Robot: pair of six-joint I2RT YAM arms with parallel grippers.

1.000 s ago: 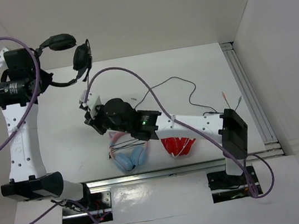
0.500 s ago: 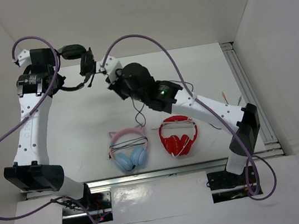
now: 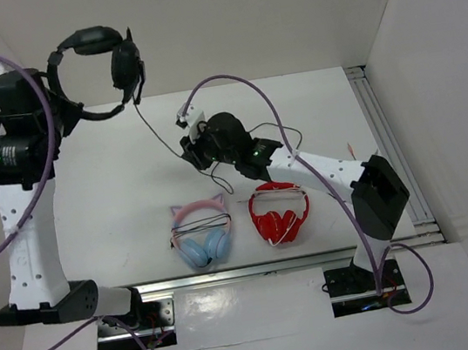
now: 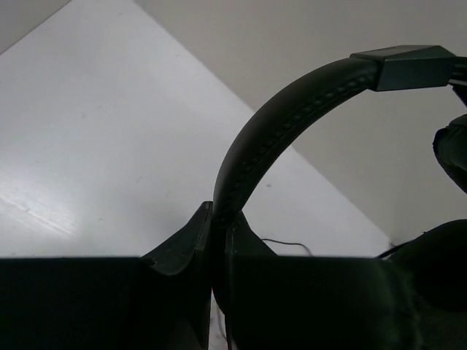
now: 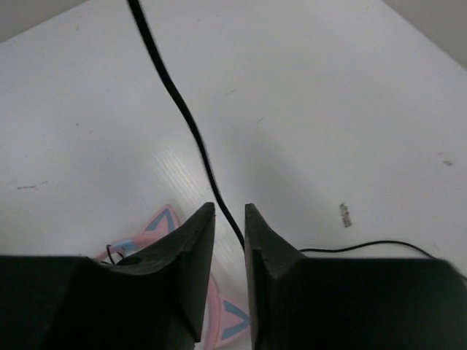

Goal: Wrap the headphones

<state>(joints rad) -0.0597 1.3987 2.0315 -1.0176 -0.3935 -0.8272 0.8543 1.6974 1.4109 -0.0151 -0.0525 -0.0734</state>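
The cable runs between fingers that are still apart. My right gripper will next open wider and move down toward the table, then close on the thin black cable (image 3: 159,129) of the hanging headphones.
The black headphones (image 3: 98,63) hang in the air at the back left. My left gripper (image 3: 56,87) is shut on their headband (image 4: 292,117), as the left wrist view (image 4: 219,215) shows. Their thin black cable (image 3: 159,129) runs almost straight from the lower earcup (image 3: 125,68) down to my right gripper (image 3: 187,147). In the right wrist view the cable (image 5: 175,102) passes between the fingers of that gripper (image 5: 230,208). The jaws stand a narrow gap apart, wider than the cable. The loose rest of the cable lies on the table (image 3: 300,143) behind the right arm.
A pink-and-blue cat-ear pair (image 3: 201,233) and a red pair (image 3: 279,212) lie near the table's front edge; the cat-ear pair also shows under my right fingers (image 5: 157,222). A metal rail (image 3: 388,143) runs along the right side. White walls enclose the table.
My left arm has swung the headphones up and to the left. My right gripper has dropped from beside the earcup toward the table, and the cable now stretches between them.
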